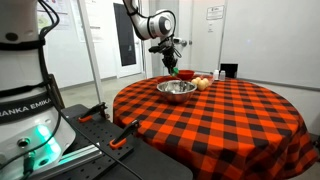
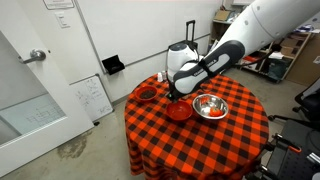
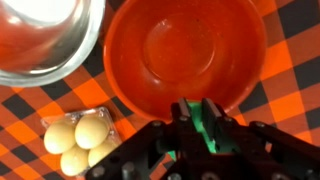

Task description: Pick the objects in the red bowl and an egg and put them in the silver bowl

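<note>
My gripper will next go up, move back over the silver bowl [image 3: 45,45] and go down into it to open, because my fingers are holding the small green object.
The red bowl [image 3: 185,50] fills the upper middle of the wrist view, and its inside shows nothing. It also appears in both exterior views [image 1: 186,74] [image 2: 179,110]. My gripper [image 3: 195,108] hangs just above the bowl's near rim, shut on a small green object [image 3: 200,126] that shows between the fingers. The silver bowl [image 3: 45,45] lies next to the red one [image 1: 176,90] [image 2: 210,107]. Several eggs [image 3: 82,142] sit in a clear holder beside the red bowl [image 1: 203,83]. In the exterior views the gripper [image 1: 170,62] [image 2: 172,92] is over the red bowl.
A round table with a red-and-black checked cloth [image 1: 220,120] [image 2: 200,140] carries everything. A red round dish [image 2: 147,95] sits near the table's edge, and a black object [image 1: 228,70] stands at the far edge. The robot base [image 1: 25,90] is close by.
</note>
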`<state>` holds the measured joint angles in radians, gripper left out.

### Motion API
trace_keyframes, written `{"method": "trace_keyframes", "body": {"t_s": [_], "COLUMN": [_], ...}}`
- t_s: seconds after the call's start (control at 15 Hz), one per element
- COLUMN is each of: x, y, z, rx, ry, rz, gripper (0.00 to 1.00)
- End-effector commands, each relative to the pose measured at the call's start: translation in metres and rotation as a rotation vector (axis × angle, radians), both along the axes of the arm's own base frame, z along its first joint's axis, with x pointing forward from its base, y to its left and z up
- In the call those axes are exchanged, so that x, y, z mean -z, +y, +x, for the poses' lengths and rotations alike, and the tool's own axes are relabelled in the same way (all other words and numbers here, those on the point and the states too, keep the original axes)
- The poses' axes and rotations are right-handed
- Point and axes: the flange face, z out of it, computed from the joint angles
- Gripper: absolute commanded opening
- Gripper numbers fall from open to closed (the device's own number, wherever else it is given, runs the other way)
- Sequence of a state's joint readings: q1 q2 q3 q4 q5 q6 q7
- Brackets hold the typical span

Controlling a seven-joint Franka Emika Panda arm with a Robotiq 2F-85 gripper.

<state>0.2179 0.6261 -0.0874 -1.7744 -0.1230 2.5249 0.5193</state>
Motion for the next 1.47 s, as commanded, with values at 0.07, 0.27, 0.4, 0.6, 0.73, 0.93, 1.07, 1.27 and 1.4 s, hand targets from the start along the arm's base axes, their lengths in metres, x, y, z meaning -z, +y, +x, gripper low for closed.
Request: {"method": "trace_keyframes", "body": {"t_s": [0.07, 0.27, 0.4, 0.6, 0.73, 0.93, 1.07, 1.27, 1.4], "x": [-0.061, -0.074, -0.071, -0.055, -0.039, -0.015, -0.001, 0.015, 0.023], "y": [-0.004, -0.021, -0.042, -0.074, -0.085, -0.096, -0.095, -0.092, -0.091], "z": [-0.036, -0.064, -0.083, -0.108, -0.127, -0.143, -0.147, -0.143, -0.138], "rx": [-0.048, -0.030, 0.010, 0.063, 0.085, 0.098, 0.088, 0.061, 0.049], "ry": [-0.017, -0.006, 0.017, 0.069, 0.105, 0.160, 0.183, 0.197, 0.197], "rz": [0.030, 0.023, 0.007, -0.015, -0.031, -0.042, -0.047, -0.060, -0.068], "gripper": [0.06, 0.06, 0.06, 0.06, 0.06, 0.06, 0.06, 0.06, 0.06]}}
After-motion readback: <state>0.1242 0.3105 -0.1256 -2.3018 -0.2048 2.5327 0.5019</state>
